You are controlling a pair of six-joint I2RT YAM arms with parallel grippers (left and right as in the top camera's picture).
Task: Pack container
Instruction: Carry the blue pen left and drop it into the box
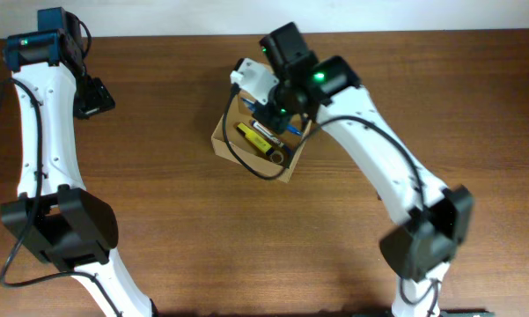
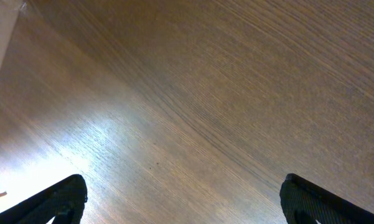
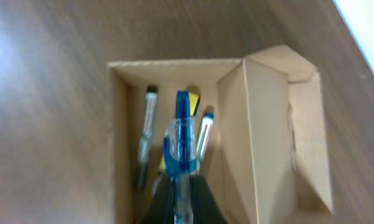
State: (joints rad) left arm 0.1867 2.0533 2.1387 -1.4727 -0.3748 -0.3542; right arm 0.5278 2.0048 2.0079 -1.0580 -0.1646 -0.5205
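The right gripper goes down into the box next, shifting only a little to the left in the overhead view on the way. Bare cardboard shows between the yellow marker and one pen.
The container is a small tan cardboard box, open, at the table's upper middle. It also fills the right wrist view, with its flap lid folded open to the right. Inside lie a yellow marker and two pens. My right gripper is shut on a blue clear pen and holds it over the box opening, pointing into it. My left gripper is open and empty over bare wood at the far left of the table.
The brown wooden table surrounds the box. A white wall edge runs along the table's far side. The left arm stands at the left, the right arm reaches in from the lower right.
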